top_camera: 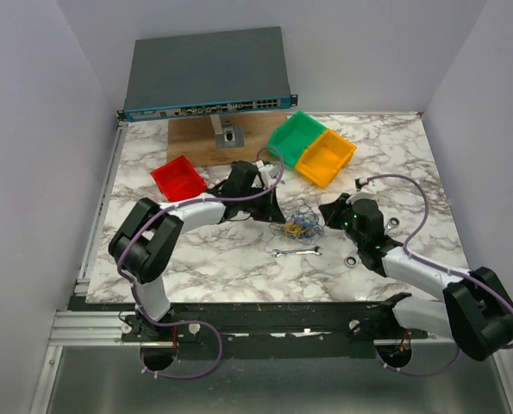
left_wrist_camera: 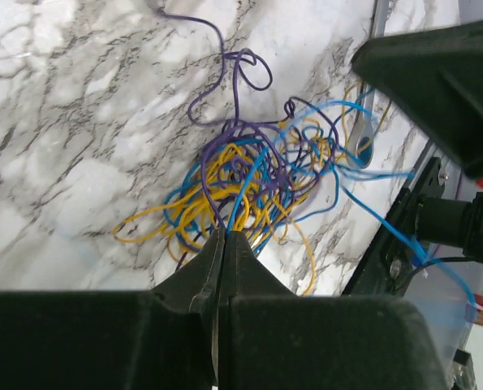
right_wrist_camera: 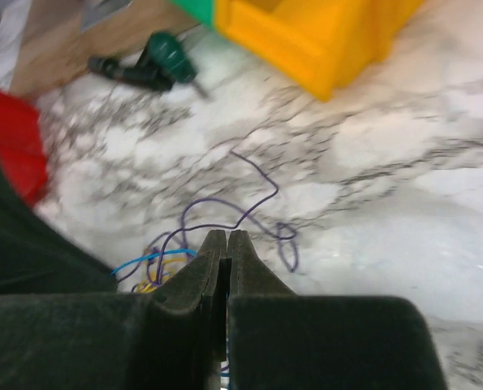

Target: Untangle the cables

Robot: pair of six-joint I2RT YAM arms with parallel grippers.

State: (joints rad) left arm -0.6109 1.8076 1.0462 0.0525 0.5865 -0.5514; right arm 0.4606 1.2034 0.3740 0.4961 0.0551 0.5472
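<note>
Clear marble lies to the right in the top view, so the robot's right gripper should pull that way to stretch the blue cable out of the tangle, then let go.
A tangle of purple, blue and yellow cables [top_camera: 297, 226] lies mid-table; it also shows in the left wrist view [left_wrist_camera: 249, 183]. My left gripper [top_camera: 278, 211] is at the tangle's far-left edge, jaws shut [left_wrist_camera: 225, 236], with blue and purple strands running into the tips. My right gripper [top_camera: 327, 212] is just right of the tangle, jaws shut [right_wrist_camera: 227, 237]; a blue strand shows in the gap between its fingers. A taut blue cable [left_wrist_camera: 387, 227] runs from the tangle toward the right gripper. A loose purple cable [right_wrist_camera: 249, 207] lies on the marble ahead of it.
A wrench [top_camera: 297, 252] lies just in front of the tangle. A red bin [top_camera: 178, 178], a green bin [top_camera: 295, 136] and a yellow bin [top_camera: 325, 157] stand behind. A network switch [top_camera: 206, 73] and a wooden board [top_camera: 196, 138] are at the back. A green-handled screwdriver [right_wrist_camera: 156, 61] lies near the board.
</note>
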